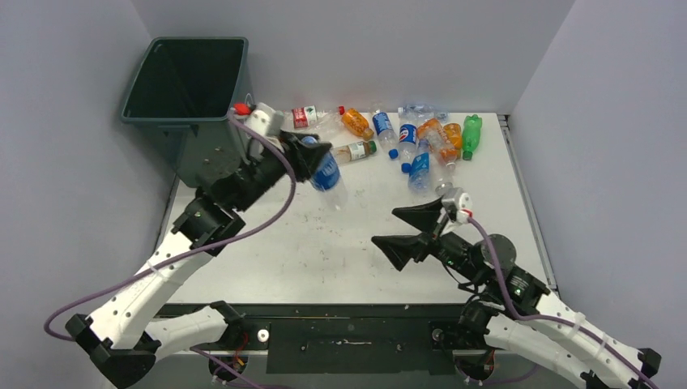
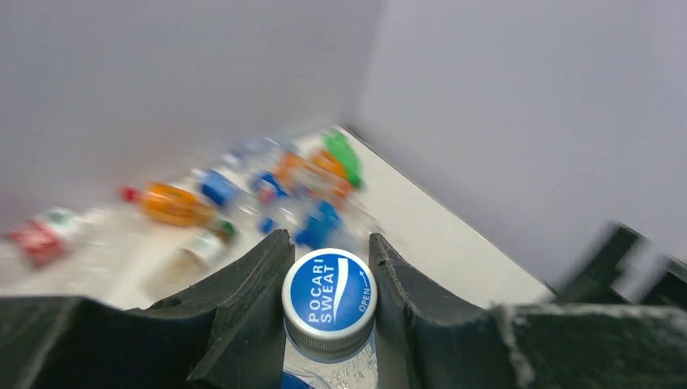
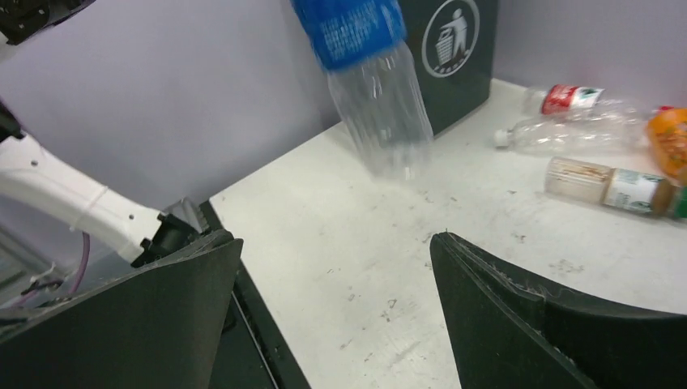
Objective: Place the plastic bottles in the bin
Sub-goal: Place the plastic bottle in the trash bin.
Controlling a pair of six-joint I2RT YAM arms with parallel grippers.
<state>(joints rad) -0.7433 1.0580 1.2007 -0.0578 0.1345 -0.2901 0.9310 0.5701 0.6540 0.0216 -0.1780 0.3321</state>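
Note:
My left gripper lifts the clear bottle beside the tall bin next, then swings it outward over the bin's open top (image 1: pixel 187 79) before opening.
My left gripper (image 1: pixel 312 154) is shut on the neck of a clear plastic bottle with a blue label (image 1: pixel 327 174), held above the table just right of the bin (image 1: pixel 134 89). In the left wrist view the fingers (image 2: pixel 259 275) clamp either side of its blue-and-silver cap (image 2: pixel 330 296). The bin is tall, dark green-grey and open-topped. Several more bottles (image 1: pixel 421 138) lie along the table's back edge. Nearer the front, at mid-right, my right gripper (image 1: pixel 385 227) stands open and empty. In the right wrist view it (image 3: pixel 336 237) faces the hanging bottle (image 3: pixel 377 105) and the bin (image 3: pixel 474 73).
On the table near the bin lie a red-labelled bottle (image 1: pixel 305 116), an orange one (image 1: pixel 356 123) and a tan-labelled one (image 1: pixel 356 150). A green bottle (image 1: pixel 471 136) lies at the back right. Grey walls close in three sides. A black rail (image 1: pixel 348 312) runs along the near edge.

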